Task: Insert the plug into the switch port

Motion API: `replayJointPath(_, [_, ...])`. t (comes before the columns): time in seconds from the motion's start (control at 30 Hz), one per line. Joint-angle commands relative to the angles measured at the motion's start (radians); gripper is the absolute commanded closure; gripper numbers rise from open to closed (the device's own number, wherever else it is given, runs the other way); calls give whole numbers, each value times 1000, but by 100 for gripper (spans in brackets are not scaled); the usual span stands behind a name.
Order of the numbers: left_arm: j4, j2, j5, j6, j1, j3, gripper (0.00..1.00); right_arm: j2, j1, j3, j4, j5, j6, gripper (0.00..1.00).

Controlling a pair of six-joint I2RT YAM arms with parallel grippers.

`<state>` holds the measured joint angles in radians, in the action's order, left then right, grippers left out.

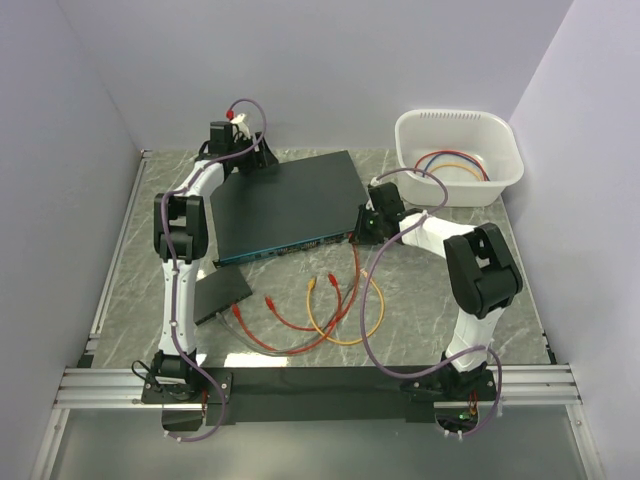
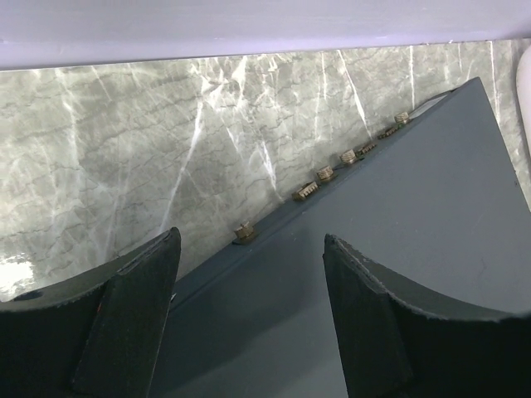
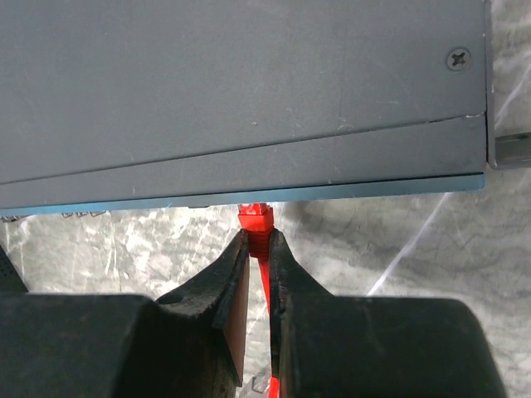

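Observation:
The red plug's tip points at the teal edge, so my right gripper should next push outward on the switch's front near its corner and open.
The switch [image 1: 290, 205] is a large flat dark grey box with a teal front edge [image 3: 332, 189]. My right gripper [image 3: 258, 240] is shut on the red plug [image 3: 255, 222]. The plug's tip points at the teal edge and sits right under it, near the front right corner of the switch [image 3: 241, 91]. I cannot tell whether the plug is inside a socket. In the top view the right gripper [image 1: 368, 222] hides the plug. My left gripper [image 2: 251, 236] is open above the switch's [image 2: 398, 215] back left corner, its fingers [image 2: 137, 307] straddling the top with nothing between them.
Small brass connectors [image 2: 325, 174] line the switch's back edge. A smaller black slab [image 1: 222, 294] lies front left. Loose red and orange cables [image 1: 320, 310] curl in front of the switch. A white basin [image 1: 458, 155] with more cables stands back right. Walls enclose the table.

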<state>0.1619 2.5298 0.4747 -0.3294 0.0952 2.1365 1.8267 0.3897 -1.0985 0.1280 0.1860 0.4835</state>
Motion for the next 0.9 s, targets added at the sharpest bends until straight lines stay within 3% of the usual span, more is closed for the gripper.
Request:
replayJointPath(0.0, [143,41,44,-17,8,-6,24,29,-29,-116,-307,-72,24,100])
replayJointPath(0.5, [149,46,54,-14,6,3,24,-7,-35,-159,-407,-19,41,100])
replayJointPath(0.73, [157,53,54,-11,6,13,24,-50,-49,-81,-603,58,89,100])
replayJointPath(0.87, [159,53,58,-10,6,14,24,5,-51,-135,-571,81,92,100])
